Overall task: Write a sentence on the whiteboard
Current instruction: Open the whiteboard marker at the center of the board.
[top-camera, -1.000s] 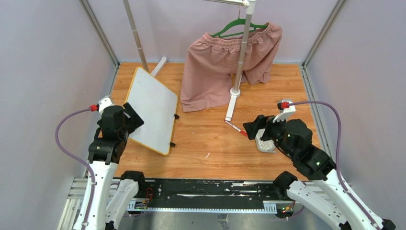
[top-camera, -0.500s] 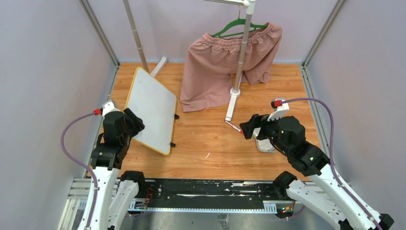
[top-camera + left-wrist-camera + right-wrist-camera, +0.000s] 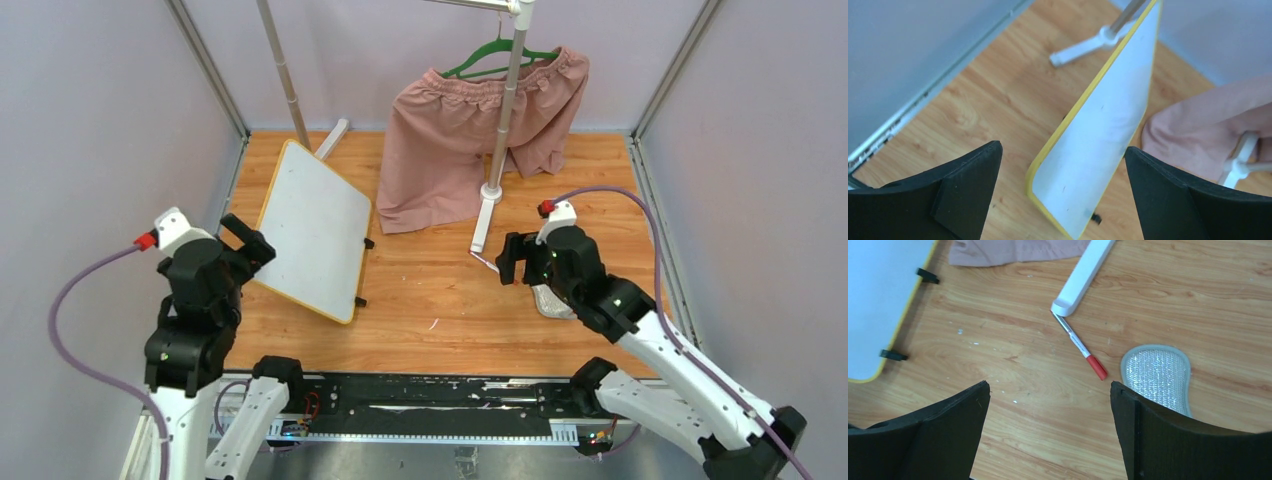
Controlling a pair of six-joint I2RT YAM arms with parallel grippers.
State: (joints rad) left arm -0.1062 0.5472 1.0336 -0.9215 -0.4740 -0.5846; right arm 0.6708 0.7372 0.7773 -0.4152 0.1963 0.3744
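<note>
The marker's white body [image 3: 486, 263] [image 3: 1079, 344] is below the robot's right gripper and to its left in the top view, so the robot should lower the open fingers that way around it.
The whiteboard [image 3: 312, 226], yellow-framed with black feet, lies tilted on the wooden table at the left; its face [image 3: 1108, 125] is blank and no sentence shows on it. My left gripper [image 3: 247, 240] hovers open just off the board's near left edge, and in the left wrist view [image 3: 1062, 145] the board's corner shows between the jaws. A red-capped marker [image 3: 1079, 345] lies on the table beside a white rack foot [image 3: 1083, 277]. My right gripper [image 3: 507, 260] is open above the table just near of the marker [image 3: 484, 262], holding nothing [image 3: 1049, 383].
A grey mesh eraser pad [image 3: 1158, 375] lies right of the marker, under my right arm [image 3: 552, 300]. Pink shorts [image 3: 470, 130] hang from a green hanger on a white rack whose pole [image 3: 505, 110] and feet stand at the back. Walls enclose three sides.
My left arm has drawn back left, off the board's edge, and its jaws closed partly then reopened wide. My right arm has swung forward and left, toward the marker.
</note>
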